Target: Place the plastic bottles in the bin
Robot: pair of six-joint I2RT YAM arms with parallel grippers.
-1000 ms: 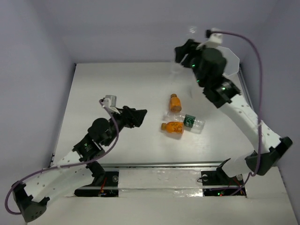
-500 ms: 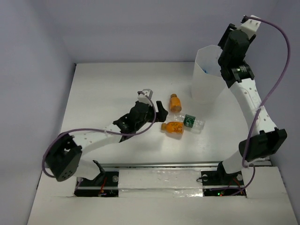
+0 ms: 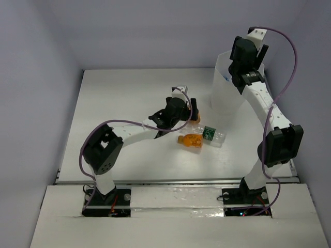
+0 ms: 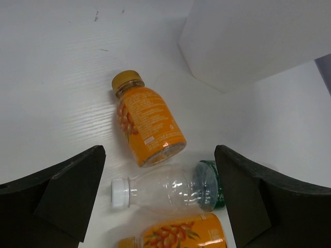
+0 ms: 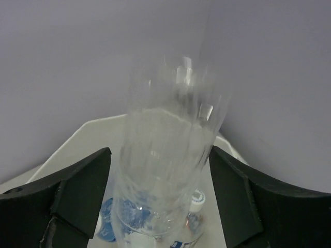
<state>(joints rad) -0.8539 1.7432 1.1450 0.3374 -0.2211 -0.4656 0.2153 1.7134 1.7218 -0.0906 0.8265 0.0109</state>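
Note:
My left gripper will shift toward the bin and lower to the orange bottle nearest the bin until its fingers straddle the bottle's label.
In the left wrist view my left gripper (image 4: 160, 157) is open and hangs over three plastic bottles lying on the table, touching none. They are an orange one with an orange cap (image 4: 149, 121), a clear one with a white cap and green label (image 4: 165, 191), and a second orange one (image 4: 176, 233). My right gripper (image 5: 159, 165) stands open above the bin (image 5: 77, 135). A clear bottle (image 5: 168, 170), blurred, is between its fingers with a gap on the left side. Blue-labelled bottles (image 5: 111, 219) lie inside the bin. From above, the bin (image 3: 225, 95) is at the back right.
In the top view the left arm (image 3: 137, 132) stretches across the table's middle to the bottles (image 3: 190, 139). The right arm (image 3: 269, 111) rises along the right side. The bin's base (image 4: 248, 41) is just beyond the bottles. Walls close in the back and sides.
The left arm has reached right over the lying bottles and opened wider. The right arm has swung the clear bottle over the bin and opened its jaws.

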